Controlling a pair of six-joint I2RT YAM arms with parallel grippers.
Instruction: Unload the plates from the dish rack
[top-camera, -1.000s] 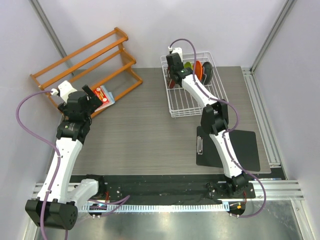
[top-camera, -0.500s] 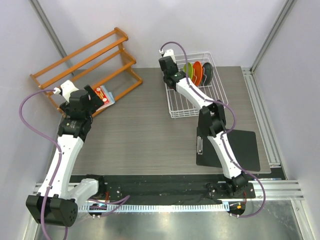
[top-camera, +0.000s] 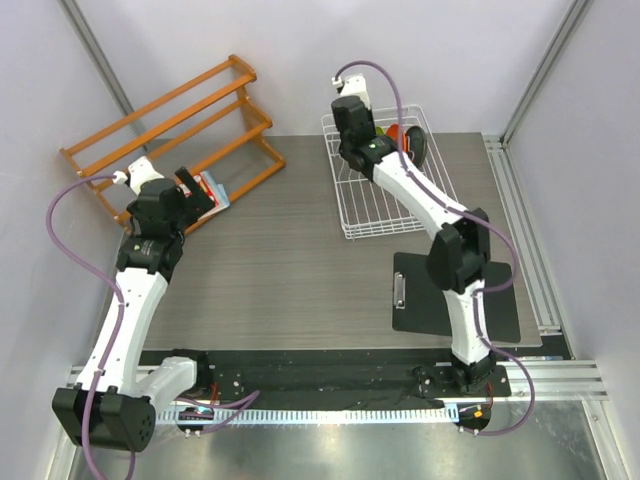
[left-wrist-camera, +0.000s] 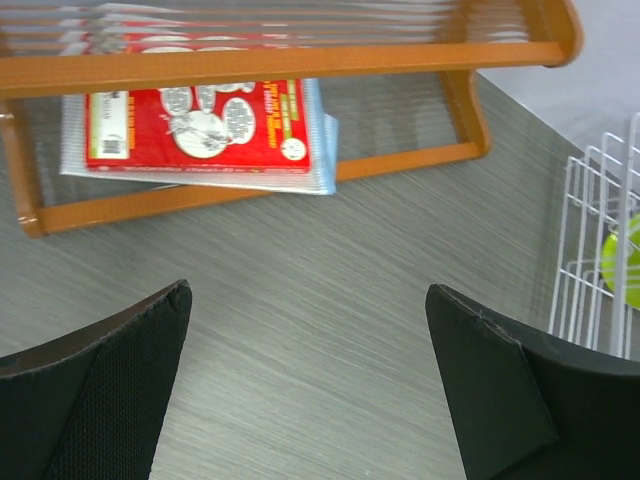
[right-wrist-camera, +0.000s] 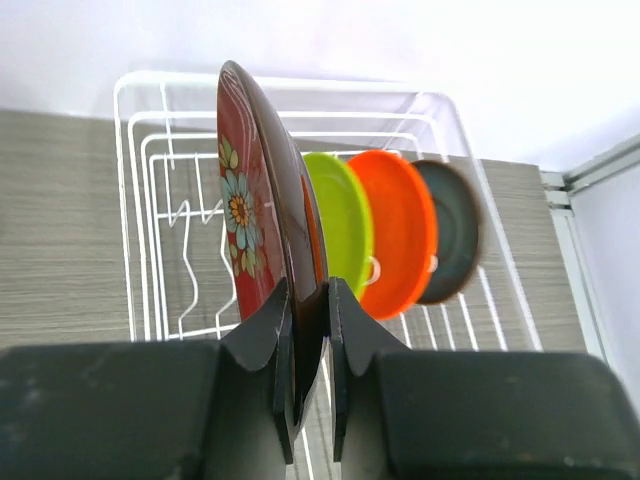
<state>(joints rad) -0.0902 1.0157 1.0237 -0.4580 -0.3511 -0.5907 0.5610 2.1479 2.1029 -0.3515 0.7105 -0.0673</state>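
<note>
Next, my left gripper turns and moves to the right in the top view, where the red plate (right-wrist-camera: 250, 220) is, onto the part of the plate's rim my right gripper leaves free.
In the right wrist view my right gripper (right-wrist-camera: 310, 300) is shut on the lower rim of the dark red patterned plate (right-wrist-camera: 250, 220) and holds it upright above the white wire dish rack (right-wrist-camera: 150, 200). Behind it the lime green plate (right-wrist-camera: 340, 215), the orange plate (right-wrist-camera: 395, 230) and the dark teal plate (right-wrist-camera: 450, 230) stand upright in the rack. In the top view the right gripper (top-camera: 350, 125) is over the rack's (top-camera: 390, 226) far left part and hides the red plate. My left gripper (left-wrist-camera: 305, 300) is open and empty over bare table, near the wooden shelf (top-camera: 190, 190).
An orange-brown wooden slatted shelf (top-camera: 170, 120) stands at the far left, with a red booklet (left-wrist-camera: 195, 125) under its lower rail. A black clipboard (top-camera: 470, 295) lies on the table in front of the rack, near the right arm.
My right gripper has risen with the dark red plate and swung back over the rack's far left part; the arm now stretches more. The left arm has shifted slightly.
</note>
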